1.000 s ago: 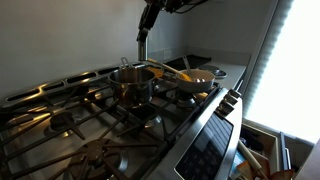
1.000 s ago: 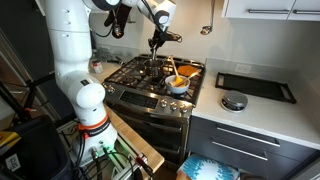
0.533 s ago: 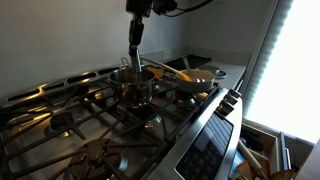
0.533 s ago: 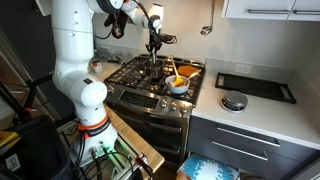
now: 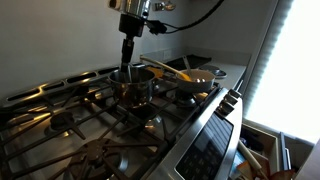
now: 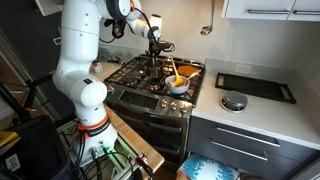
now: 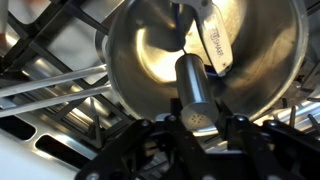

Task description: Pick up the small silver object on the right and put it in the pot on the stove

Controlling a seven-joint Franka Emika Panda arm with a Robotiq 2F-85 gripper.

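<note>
The gripper will next open right here over the pot [image 5: 136, 74] [image 7: 238, 75] and let go of the small silver cylinder, which already points down inside the pot's rim.
My gripper [image 5: 128, 40] is shut on a small silver cylinder, a shaker with holes in its top [image 7: 195, 92]. It hangs upright straight above the shiny steel pot [image 5: 131, 85] on the stove [image 5: 100, 135]. In the wrist view the shaker sits between my two black fingers [image 7: 150, 140] and points down into the pot's open mouth [image 7: 145, 55]. My gripper's jaws [image 7: 197, 125] clamp its upper end. In an exterior view my gripper [image 6: 153, 42] is over the pot [image 6: 151, 68] on the stove's back burners [image 6: 150, 95].
A shallow bowl [image 5: 196, 79] with a wooden spoon [image 5: 163, 69] stands right beside the pot. On the counter lie a round silver lid [image 6: 233, 101] and a black tray [image 6: 255, 87]. Black grates [image 7: 50, 60] surround the pot.
My gripper has moved with the shaker from beside the pot to over it and has come lower. The pot and bowl have not moved.
</note>
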